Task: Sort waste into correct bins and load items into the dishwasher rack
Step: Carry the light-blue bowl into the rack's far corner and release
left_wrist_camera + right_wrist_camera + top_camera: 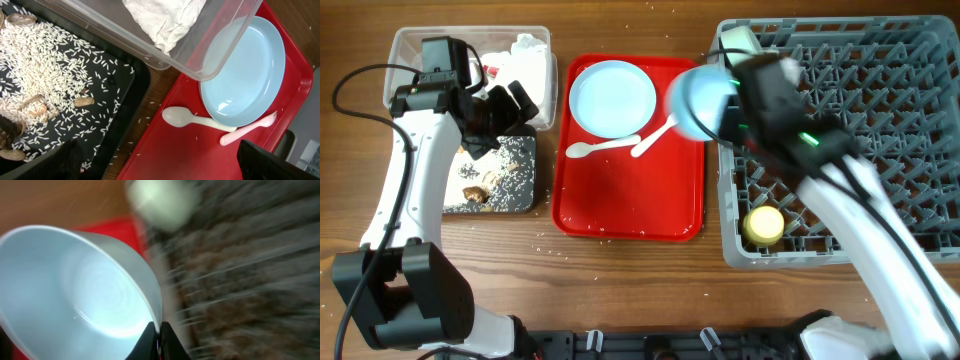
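The right gripper carries the pale blue-green bowl's rim over, lowers and releases next. Empty rack wires by the pale green cup are to its right in the overhead view.
My right gripper is shut on the rim of a pale blue-green bowl and holds it above the gap between the red tray and the grey dishwasher rack. The right wrist view shows the jaws pinching the bowl's rim; that view is blurred. A pale green cup and the yellow cup sit in the rack. The pale blue plate, white spoon and fork lie on the red tray. My left gripper is open and empty above the black tray's edge.
The clear tub at the back left holds white napkins and a red wrapper. The black tray in front of it holds rice grains and brown scraps. The red tray lies in the middle. Grains are scattered on the table.
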Motion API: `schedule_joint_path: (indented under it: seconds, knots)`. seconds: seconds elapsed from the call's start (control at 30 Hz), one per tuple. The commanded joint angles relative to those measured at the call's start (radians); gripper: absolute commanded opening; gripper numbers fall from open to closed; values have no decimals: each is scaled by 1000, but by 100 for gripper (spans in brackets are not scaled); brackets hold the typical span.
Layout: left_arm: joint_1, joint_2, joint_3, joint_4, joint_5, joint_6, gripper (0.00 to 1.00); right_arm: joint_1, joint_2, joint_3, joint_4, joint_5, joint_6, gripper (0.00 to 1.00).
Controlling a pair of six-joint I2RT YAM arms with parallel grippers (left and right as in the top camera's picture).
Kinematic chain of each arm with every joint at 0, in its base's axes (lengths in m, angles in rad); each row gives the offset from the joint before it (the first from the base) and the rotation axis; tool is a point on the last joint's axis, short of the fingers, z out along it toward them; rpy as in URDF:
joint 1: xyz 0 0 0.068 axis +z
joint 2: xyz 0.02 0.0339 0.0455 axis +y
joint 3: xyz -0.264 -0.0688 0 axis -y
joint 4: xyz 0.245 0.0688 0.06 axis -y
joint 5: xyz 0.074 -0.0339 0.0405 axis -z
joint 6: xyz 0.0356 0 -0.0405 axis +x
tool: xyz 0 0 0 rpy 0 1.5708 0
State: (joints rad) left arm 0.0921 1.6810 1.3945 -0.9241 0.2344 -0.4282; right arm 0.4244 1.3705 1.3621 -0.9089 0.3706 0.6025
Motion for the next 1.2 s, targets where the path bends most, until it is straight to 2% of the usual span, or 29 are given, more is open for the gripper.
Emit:
schedule_joint_path:
  seconds: [0.0, 0.13, 0.37, 0.53, 0.63, 0.73, 0.9, 0.97, 1.03, 1.07, 1.13, 1.17]
  knots:
    - [0, -5, 17, 2, 4, 1, 100, 8, -89, 10, -94, 579, -54, 4]
    - [0, -5, 17, 2, 4, 1, 100, 8, -16, 5, -119, 688, -67, 4]
    - [0, -5, 17, 3, 4, 1, 100, 8, 318, 5, 54, 830, -516, 4]
    - [0, -5, 17, 2, 4, 1, 100, 8, 462, 5, 106, 935, -584, 4]
    - [0, -5, 17, 3, 4, 1, 100, 8, 489, 5, 139, 914, -585, 4]
    - [0, -5, 17, 2, 4, 1, 100, 13, 489, 5, 146, 806, -597, 4]
    - [0, -5, 17, 3, 4, 1, 100, 32, 489, 5, 150, 708, -739, 6]
    - [0, -5, 17, 2, 4, 1, 100, 49, 489, 5, 150, 707, -786, 15]
    - [0, -5, 17, 2, 4, 1, 100, 61, 489, 5, 150, 708, -787, 36]
    - [0, -5, 17, 2, 4, 1, 100, 72, 489, 5, 150, 707, -787, 54]
    - [0, -5, 17, 2, 4, 1, 100, 91, 489, 5, 150, 707, -787, 70]
    - [0, -5, 17, 2, 4, 1, 100, 98, 489, 5, 152, 706, -788, 71]
